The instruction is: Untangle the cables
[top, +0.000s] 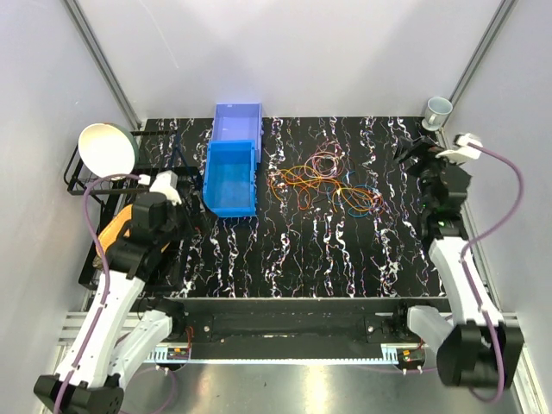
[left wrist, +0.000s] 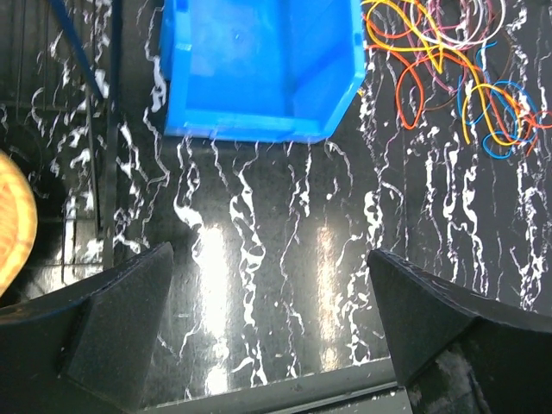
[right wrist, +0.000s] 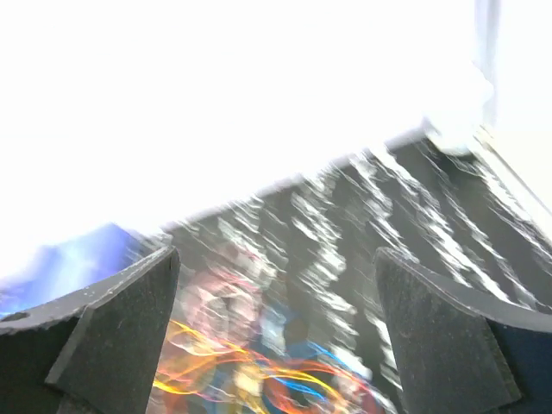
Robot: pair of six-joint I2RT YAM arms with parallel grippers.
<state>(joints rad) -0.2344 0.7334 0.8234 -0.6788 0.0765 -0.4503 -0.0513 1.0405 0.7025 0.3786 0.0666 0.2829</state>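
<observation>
The robot will next swing its right gripper to the left in the top view and lower it onto the thin white cable's loop [top: 323, 173].
The cables [top: 326, 179] lie in a tangled bunch of thin orange, red, yellow, blue and brown loops at the middle of the black marbled table. They show at the upper right of the left wrist view [left wrist: 448, 65] and, blurred, low in the right wrist view [right wrist: 259, 371]. My left gripper [top: 168, 184] is open and empty at the left, near the blue bin, well apart from the cables. My right gripper [top: 420, 155] is open and empty at the far right, raised and to the right of the bunch.
A blue bin [top: 231, 177] stands left of the cables, with a lilac bin [top: 236, 122] behind it. A white bowl [top: 108, 149] sits on a black rack [top: 76, 177] at the far left. A small cup [top: 438, 109] stands at the back right corner.
</observation>
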